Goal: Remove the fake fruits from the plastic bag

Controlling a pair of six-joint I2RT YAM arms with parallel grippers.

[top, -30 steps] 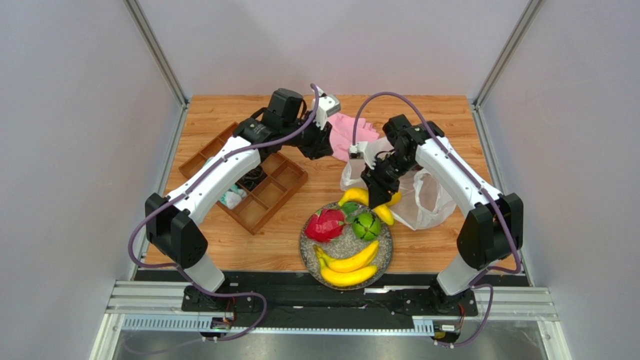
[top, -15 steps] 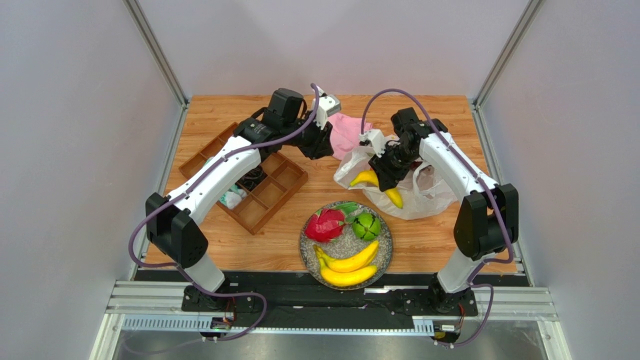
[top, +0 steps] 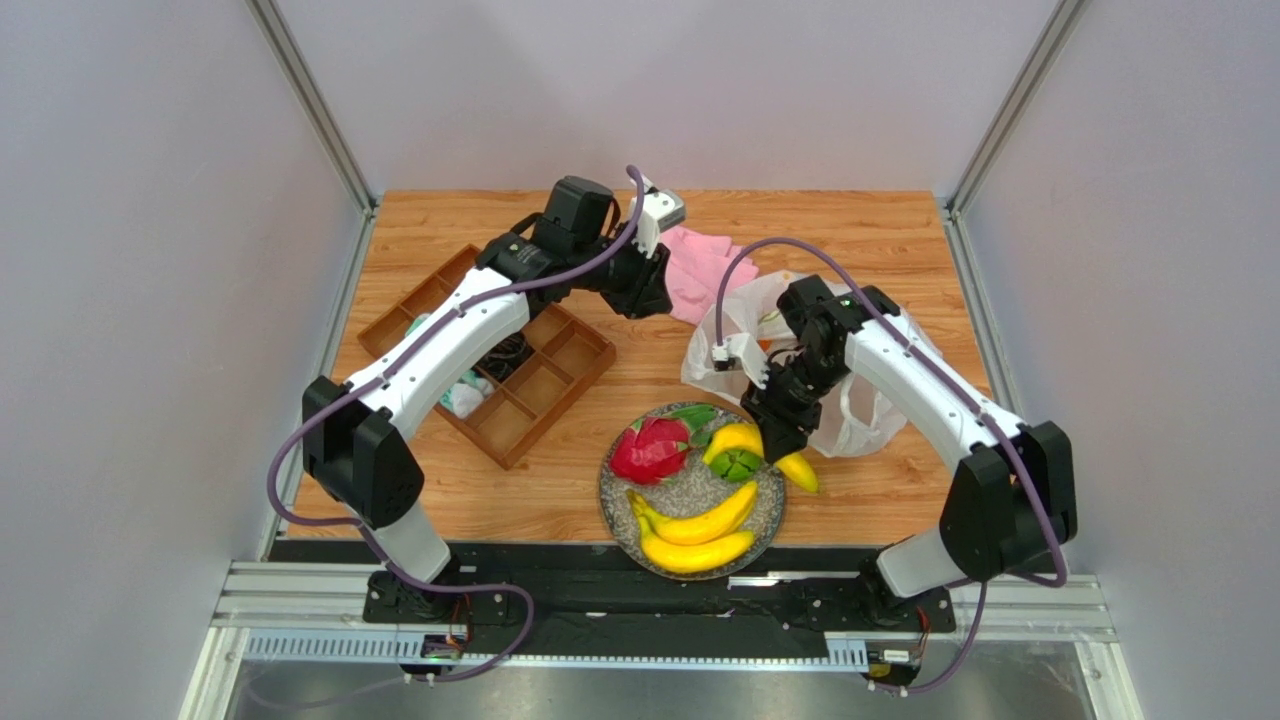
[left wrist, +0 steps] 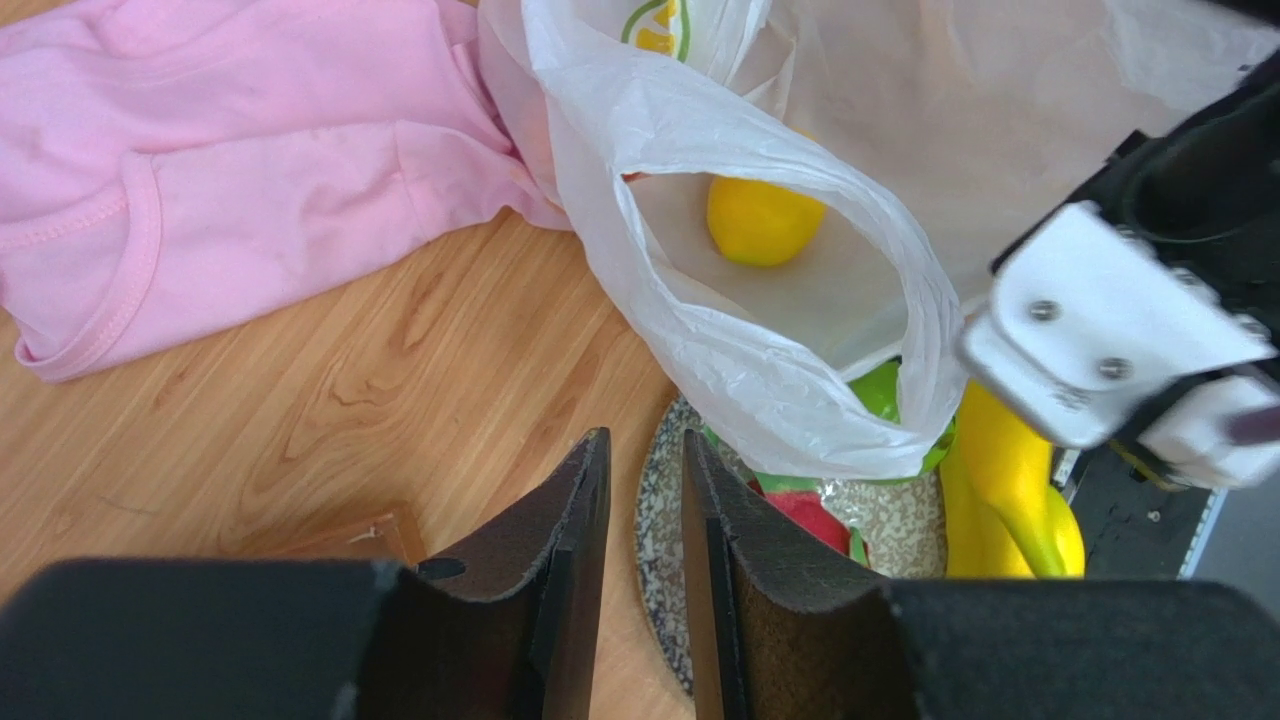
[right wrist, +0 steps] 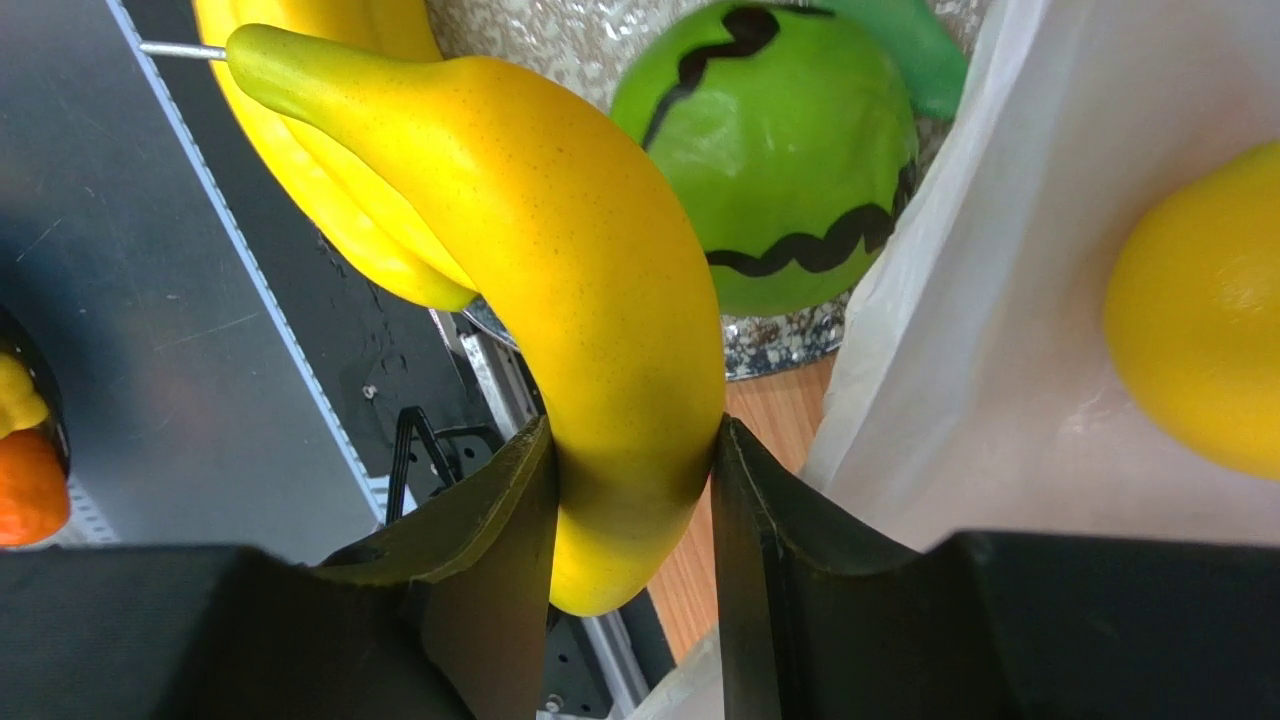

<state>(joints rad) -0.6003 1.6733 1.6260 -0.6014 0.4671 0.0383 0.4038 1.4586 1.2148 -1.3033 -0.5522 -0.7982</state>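
The banana hangs over the plate's rim by the green fruit below my right gripper, so this gripper will next ease outward, lower and release.
My right gripper [top: 775,444] is shut on a yellow banana [top: 748,440], holding it just over the right side of the speckled plate [top: 619,498]. On the plate lie a red dragon fruit [top: 649,450], a green round fruit [right wrist: 781,150] partly under the held banana [right wrist: 601,270], and two more bananas [top: 694,537]. The white plastic bag [top: 857,393] lies behind the plate, its mouth gaping, with a lemon [left wrist: 762,221] inside. My left gripper [left wrist: 646,438] hovers behind the plate by the bag [left wrist: 721,345]; its fingers stand almost together with nothing between them.
A pink cloth [top: 699,263] lies behind the bag. A brown compartment tray [top: 511,360] sits at the left under the left arm. A metal rail [top: 661,600] runs along the table's near edge.
The right gripper has carried the banana from the bag's mouth toward the near side, to over the plate's right part. The bag has kept about the same shape. The left arm has barely moved.
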